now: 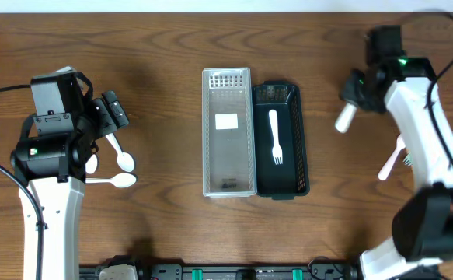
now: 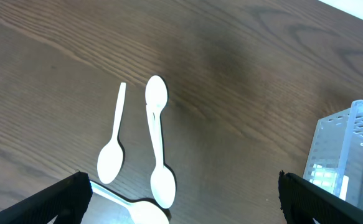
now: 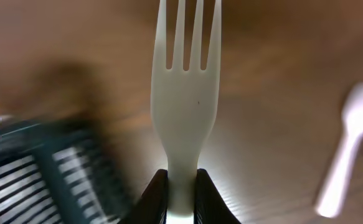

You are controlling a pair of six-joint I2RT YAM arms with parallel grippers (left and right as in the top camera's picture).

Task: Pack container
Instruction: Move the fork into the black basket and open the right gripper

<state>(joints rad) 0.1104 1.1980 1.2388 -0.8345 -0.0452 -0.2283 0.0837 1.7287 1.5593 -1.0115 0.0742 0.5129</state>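
Note:
My right gripper is about to go to the left in the overhead view, then down to the black container's bottom (image 1: 289, 138) beside that container's fork. That part of the bottom is empty.
A clear plastic container (image 1: 228, 132) stands mid-table with a black container (image 1: 282, 180) against its right side. A white fork (image 1: 274, 137) lies in the black one. My right gripper (image 1: 357, 92) is shut on another white fork (image 1: 344, 118), held above the table to the right of the black container. In the right wrist view the fork (image 3: 186, 93) sticks out, tines away, from the shut fingers (image 3: 181, 186). My left gripper (image 1: 113, 111) is open and empty above several white spoons (image 1: 122, 158). The spoons (image 2: 158, 143) lie between its fingers (image 2: 181, 199) in the left wrist view.
A white spoon and a pale green utensil lie on the table at the right, beside my right arm; both show in the right wrist view (image 3: 349, 149). The black container is a blur at the left there (image 3: 44, 180). The clear container's corner (image 2: 349, 155) shows in the left wrist view.

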